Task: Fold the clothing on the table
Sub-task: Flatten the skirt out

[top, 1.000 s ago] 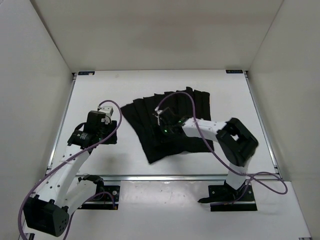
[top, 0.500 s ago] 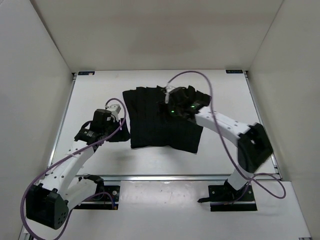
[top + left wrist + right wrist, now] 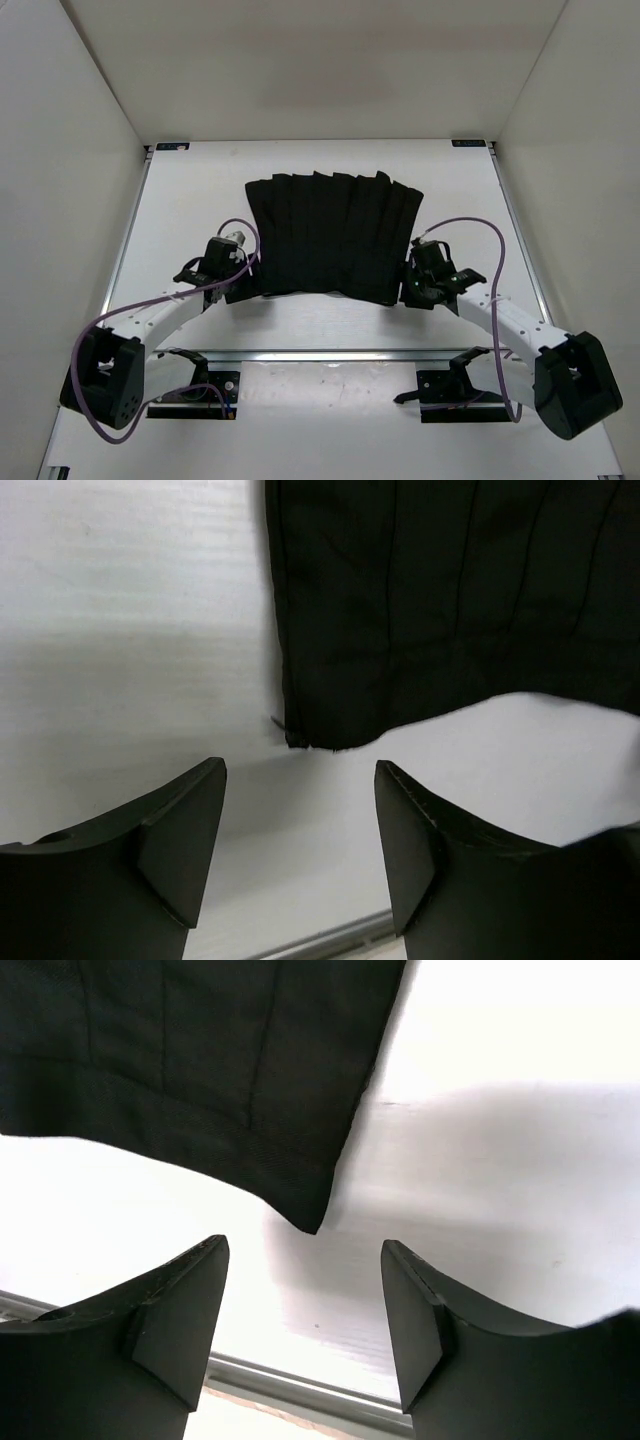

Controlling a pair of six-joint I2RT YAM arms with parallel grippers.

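Observation:
The right gripper moves down onto the pointed near corner of the clothing (image 3: 311, 1218) next and closes there, as that corner sits below it, just ahead of its open fingers.
The clothing (image 3: 335, 235), black with pleat ridges, lies spread flat in the middle of the white table (image 3: 180, 200). My left gripper (image 3: 243, 283) is low beside its near left corner, open and empty. In the left wrist view that corner of the clothing (image 3: 330, 735) lies just ahead of the gap of the left gripper (image 3: 300, 768). My right gripper (image 3: 408, 292) is by the near right corner, also open with nothing in it. In the right wrist view the pointed corner of the clothing (image 3: 312, 1222) sits just ahead of the right gripper (image 3: 305, 1243).
The table's near metal rail (image 3: 300, 1385) runs just behind both grippers and also shows as the rail (image 3: 320, 942) in the left wrist view. White enclosure walls (image 3: 60, 150) stand on the left, right and back. Both arm bases (image 3: 200, 385) are at the near edge.
The clothing went from skewed and bunched to flat and square. My right arm swept across it, then drew back to the near right corner. My left gripper came down to the near left corner.

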